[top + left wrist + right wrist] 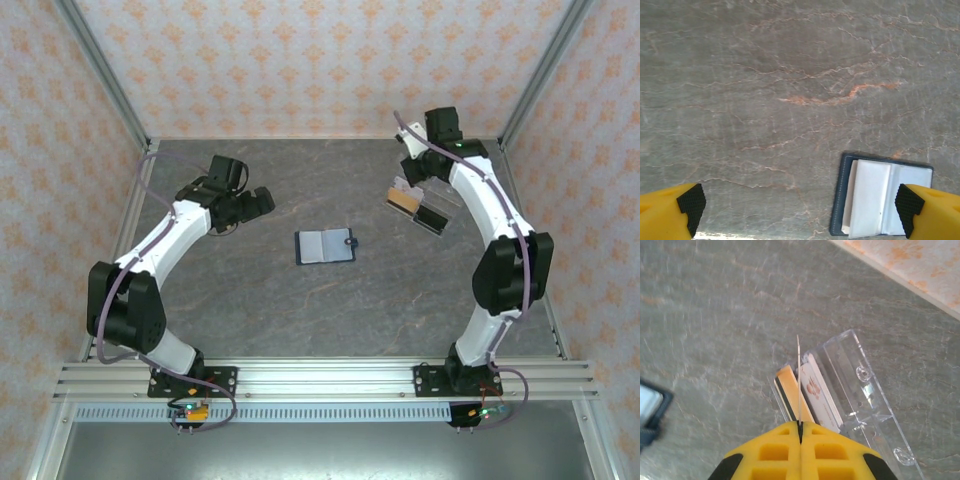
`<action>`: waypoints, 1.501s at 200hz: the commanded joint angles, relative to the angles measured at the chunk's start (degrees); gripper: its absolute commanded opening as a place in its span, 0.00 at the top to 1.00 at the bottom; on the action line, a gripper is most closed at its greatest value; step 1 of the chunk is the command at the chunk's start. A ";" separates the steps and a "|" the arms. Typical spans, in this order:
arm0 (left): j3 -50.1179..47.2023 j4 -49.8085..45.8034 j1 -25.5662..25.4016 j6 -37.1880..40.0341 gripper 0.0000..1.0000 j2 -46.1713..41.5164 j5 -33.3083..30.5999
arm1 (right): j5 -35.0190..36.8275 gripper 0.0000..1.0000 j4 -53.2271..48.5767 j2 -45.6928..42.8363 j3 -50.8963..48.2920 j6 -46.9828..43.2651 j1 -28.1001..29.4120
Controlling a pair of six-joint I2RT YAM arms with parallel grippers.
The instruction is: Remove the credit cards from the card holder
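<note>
The credit card [799,380] should go into the gap between the orange and white cards below my right gripper next. My right gripper should turn to match the slant of that gap, lower the card in and let go.
The navy card holder [325,246] lies open and flat mid-table, its snap tab to the right. In the left wrist view the card holder [840,200] sits at the lower right, with pale inner leaves [870,197]. My left gripper [800,212] is open and holds nothing; its right pad [910,207] hangs over the holder's inner leaves. Seen from above, the left gripper [262,203] is left of the holder. My right gripper [800,427] is shut on a thin credit card [799,380], seen edge-on above a clear plastic box [865,385].
The clear box [428,212] lies open at the back right, with an orange card [790,390] and a white printed card [817,392] standing in it. Metal frame posts and patterned walls close in the grey marbled table [300,310].
</note>
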 commanded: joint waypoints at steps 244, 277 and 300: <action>-1.80 -1.85 0.42 0.28 0.00 -0.32 1.39 | 7.57 1.00 -14.99 21.32 18.91 -19.87 -1.41; -1.68 -1.88 0.52 0.24 0.00 -0.20 1.79 | 7.77 0.91 -14.68 22.04 19.22 -20.21 -1.43; -1.83 -1.93 0.41 0.17 0.00 -0.75 2.14 | 7.79 0.81 -14.85 22.12 20.15 -19.43 -1.43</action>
